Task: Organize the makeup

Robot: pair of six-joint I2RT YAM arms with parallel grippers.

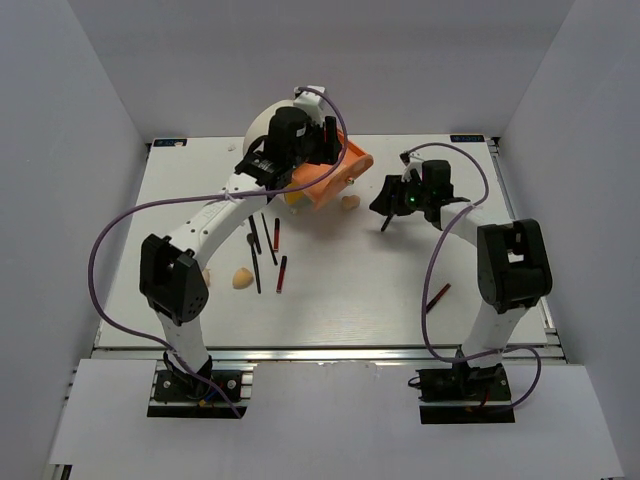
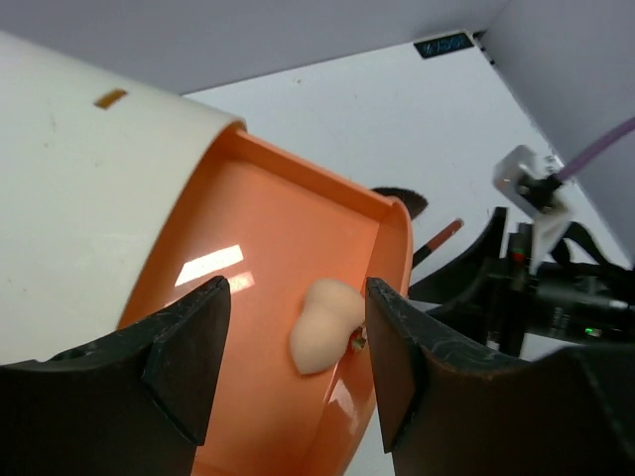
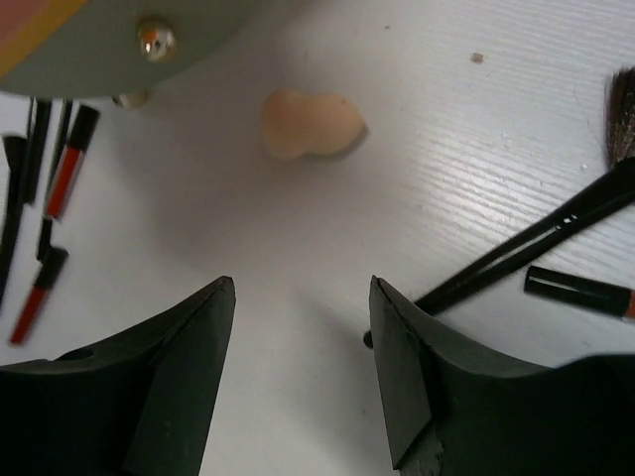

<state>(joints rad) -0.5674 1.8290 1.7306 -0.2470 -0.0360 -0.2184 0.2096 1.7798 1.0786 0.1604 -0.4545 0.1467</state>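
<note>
The loose sponge (image 3: 311, 125) is still outside the drawer, below my right gripper and to its left in the top view. Next, my gripper lowers that way around it.
My left gripper (image 1: 322, 152) is open over the pulled-out orange drawer (image 1: 338, 175) of the cream cylindrical box (image 1: 268, 122). In the left wrist view a peach sponge (image 2: 325, 325) lies in the drawer (image 2: 258, 268) between my open fingers, and neither finger touches it. My right gripper (image 1: 384, 206) is open and empty, low over the table. A second sponge (image 1: 350, 201) lies just left of it and shows ahead in the right wrist view (image 3: 310, 124). A black brush (image 3: 536, 238) and a red-and-black stick (image 3: 580, 291) lie to its right.
Black brushes (image 1: 256, 245) and red-and-black sticks (image 1: 281, 273) lie left of centre, with another sponge (image 1: 241, 278) nearby. One more sponge (image 1: 206, 276) peeks from behind the left arm. A lone stick (image 1: 437, 293) lies by the right arm. White walls enclose the table.
</note>
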